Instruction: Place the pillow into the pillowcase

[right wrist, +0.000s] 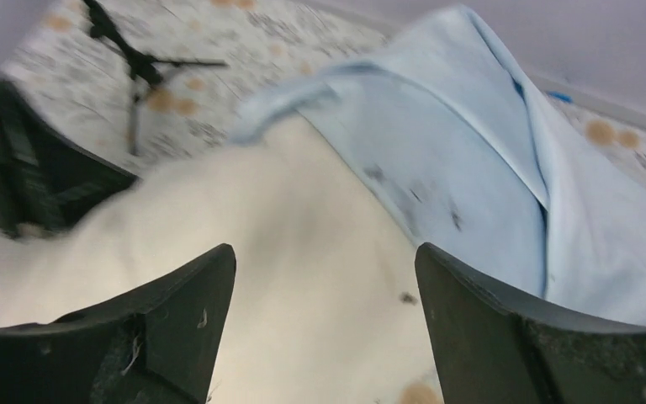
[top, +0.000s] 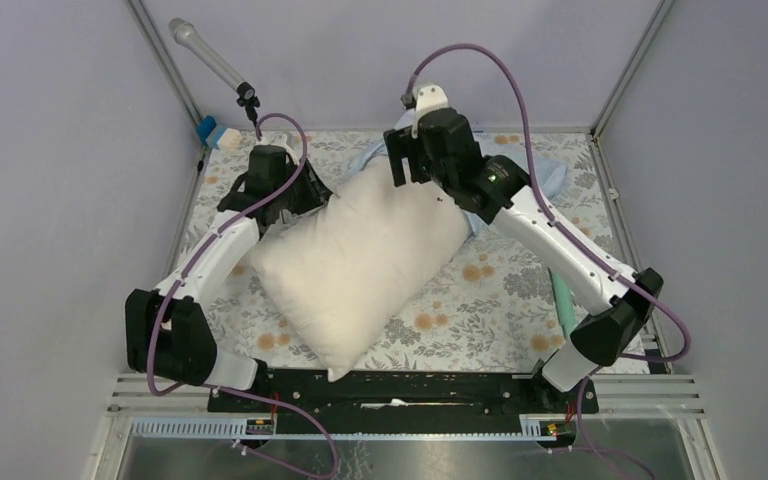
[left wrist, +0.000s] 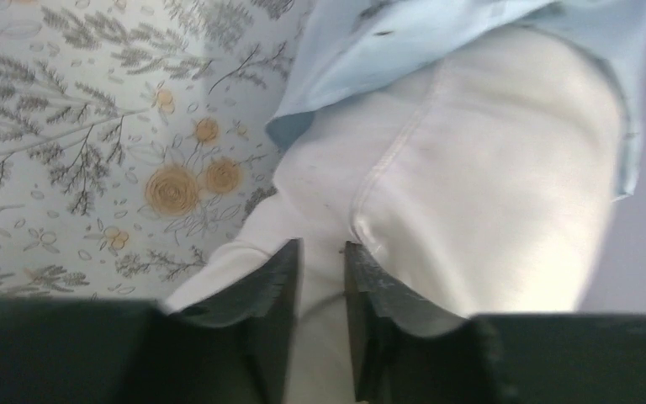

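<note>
The pillowcase's open edge (right wrist: 412,233) across the pillow (right wrist: 286,236) is below my right gripper and to its right in the wrist view, so I will move my right gripper down onto it next.
The cream pillow (top: 360,260) lies diagonally on the table, its far end against the light-blue pillowcase (top: 552,176) at the back. My left gripper (top: 303,203) is at the pillow's far left edge. In the left wrist view that gripper (left wrist: 321,252) has its jaws a little apart over the pillow (left wrist: 471,185), with cream fabric showing in the narrow gap; the pillowcase (left wrist: 370,59) drapes over the pillow's end. My right gripper (top: 407,162) hovers above the far end. In the right wrist view it (right wrist: 326,257) is wide open over the pillow (right wrist: 286,236), beside the pillowcase (right wrist: 471,168), holding nothing.
A grey floral tablecloth (top: 500,290) covers the table. A grey rod on a stand (top: 210,60) leans in from the back left, with a blue-and-white object (top: 218,132) in that corner. A teal item (top: 563,300) lies beneath the right arm. Walls close in on the left, right and back.
</note>
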Motion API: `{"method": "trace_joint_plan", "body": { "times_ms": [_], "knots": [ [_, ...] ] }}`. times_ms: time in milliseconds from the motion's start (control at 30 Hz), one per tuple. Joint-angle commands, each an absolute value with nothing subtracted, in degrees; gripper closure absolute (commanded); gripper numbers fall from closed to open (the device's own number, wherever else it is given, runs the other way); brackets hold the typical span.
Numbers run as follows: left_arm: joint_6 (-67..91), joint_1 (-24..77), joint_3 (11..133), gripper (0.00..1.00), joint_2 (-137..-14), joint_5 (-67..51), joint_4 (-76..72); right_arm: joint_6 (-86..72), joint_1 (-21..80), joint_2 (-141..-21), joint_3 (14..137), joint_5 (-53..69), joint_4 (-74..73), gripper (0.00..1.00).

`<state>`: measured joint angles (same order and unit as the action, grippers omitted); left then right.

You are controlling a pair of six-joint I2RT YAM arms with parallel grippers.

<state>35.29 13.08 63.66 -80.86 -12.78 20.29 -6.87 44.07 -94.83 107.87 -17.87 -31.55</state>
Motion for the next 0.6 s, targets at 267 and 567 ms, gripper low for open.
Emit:
{"method": "trace_joint_plan", "body": {
  "times_ms": [267,567],
  "knots": [
    [28.22,13.27,74.32,0.17,-70.77,-8.27,30.13,3.58,38.94,-95.55,84.49,-27.71,-11.55,0.18],
    [37.51,13.27,54.18,0.01,-46.57,-3.62,37.98,7.91,38.27,-105.46,91.54,-28.66,-10.93,0.18]
  ]
}}
